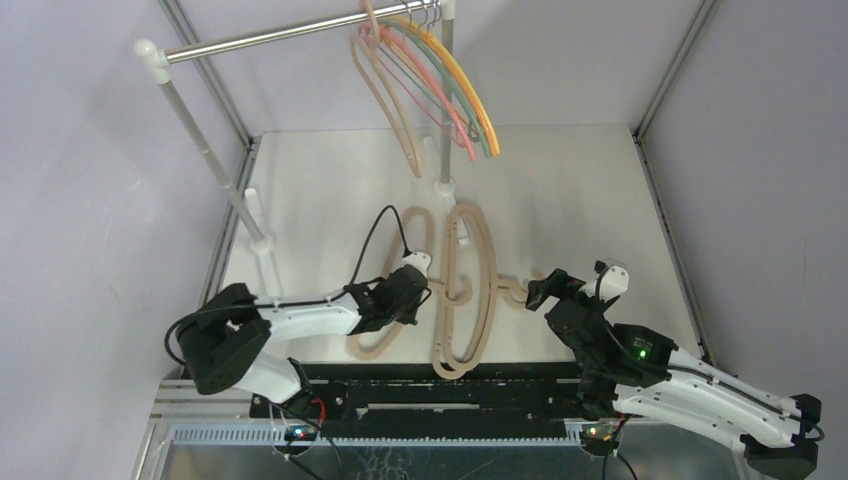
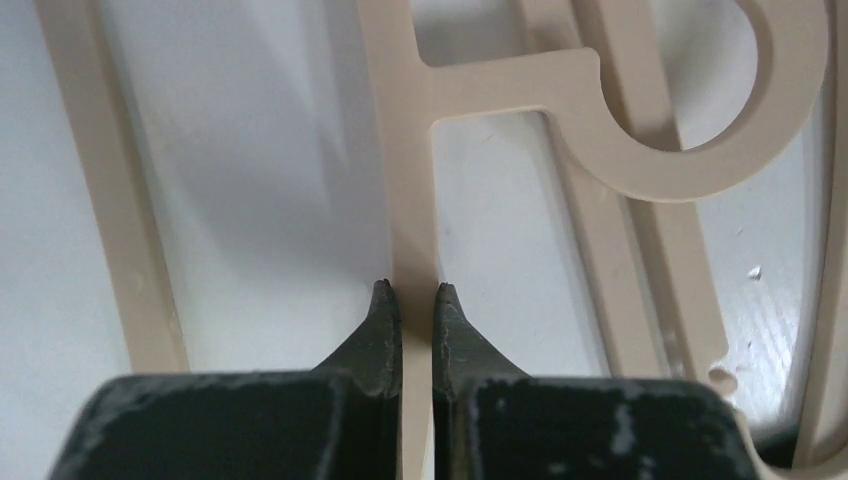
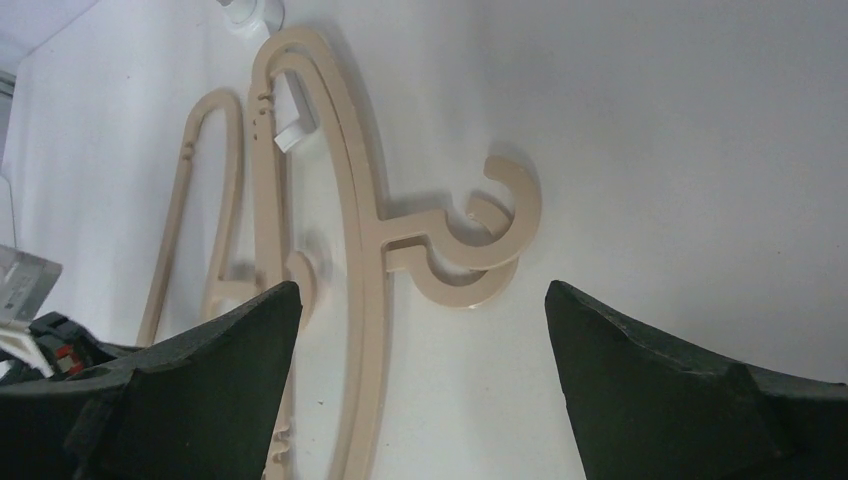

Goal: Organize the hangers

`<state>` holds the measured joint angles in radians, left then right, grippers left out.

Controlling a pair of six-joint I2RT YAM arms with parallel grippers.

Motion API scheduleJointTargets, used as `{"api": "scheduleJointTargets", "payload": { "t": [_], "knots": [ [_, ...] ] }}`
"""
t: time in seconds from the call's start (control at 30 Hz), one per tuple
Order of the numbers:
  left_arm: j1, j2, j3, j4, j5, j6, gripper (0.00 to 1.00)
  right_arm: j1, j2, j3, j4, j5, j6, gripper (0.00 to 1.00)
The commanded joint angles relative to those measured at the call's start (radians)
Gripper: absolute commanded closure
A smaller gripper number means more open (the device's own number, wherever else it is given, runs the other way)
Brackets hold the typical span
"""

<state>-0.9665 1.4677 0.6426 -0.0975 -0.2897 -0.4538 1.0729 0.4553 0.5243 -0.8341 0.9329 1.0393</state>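
The left gripper lifts up and outward next, hooks the hanger over the bar beside the hanging tan hanger and lets go of it, since that part of the bar is bare.
Three tan hangers lie on the white table. My left gripper (image 1: 425,290) is shut on the curved shoulder bar of the left one (image 1: 372,345), close to its neck; the left wrist view shows the fingertips (image 2: 385,300) pinching that bar (image 2: 412,200), with its hook (image 2: 700,150) to the upper right. Two more tan hangers (image 1: 490,270) lie stacked beside it, hooks (image 1: 512,290) pointing right. My right gripper (image 1: 540,293) is open and empty just right of those hooks; its wrist view (image 3: 420,288) shows the stacked pair (image 3: 362,200) ahead. A tan (image 1: 400,120), a pink, a green and a yellow-orange hanger (image 1: 480,110) hang on the rail.
The silver rail (image 1: 270,38) crosses the back on white posts (image 1: 205,150), with one post (image 1: 445,100) and its foot standing just behind the stacked hangers. A black cable (image 1: 375,235) loops over the left arm. Grey walls enclose the table.
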Motion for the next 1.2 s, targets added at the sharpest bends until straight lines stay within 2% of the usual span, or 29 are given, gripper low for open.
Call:
{"api": "scheduleJointTargets", "payload": {
  "t": [0.0, 0.2, 0.43, 0.53, 0.67, 0.87, 1.17],
  "knots": [
    [-0.005, -0.165, 0.016, -0.163, -0.087, -0.052, 1.0, -0.005, -0.015, 0.003, -0.005, 0.011, 0.009, 0.0],
    [0.041, -0.434, 0.061, -0.279, -0.166, -0.079, 1.0, -0.005, -0.024, 0.003, 0.004, 0.01, -0.005, 0.0],
    [0.236, -0.779, 0.025, -0.327, -0.186, -0.106, 1.0, -0.004, -0.049, 0.002, 0.018, 0.006, -0.028, 0.0],
    [0.294, -0.866, 0.04, -0.334, -0.193, -0.099, 1.0, -0.003, -0.054, 0.002, 0.023, -0.006, -0.031, 0.0],
    [0.339, -0.899, 0.108, -0.308, -0.185, -0.081, 1.0, -0.002, -0.047, 0.003, 0.031, -0.013, -0.036, 0.0],
    [0.366, -0.871, 0.217, -0.234, -0.147, -0.051, 1.0, -0.001, -0.052, 0.003, 0.051, -0.026, -0.054, 0.0],
    [0.505, -0.727, 0.381, -0.018, 0.1, -0.091, 1.0, -0.002, -0.061, 0.024, 0.041, -0.015, -0.067, 0.0]
  ]
}}
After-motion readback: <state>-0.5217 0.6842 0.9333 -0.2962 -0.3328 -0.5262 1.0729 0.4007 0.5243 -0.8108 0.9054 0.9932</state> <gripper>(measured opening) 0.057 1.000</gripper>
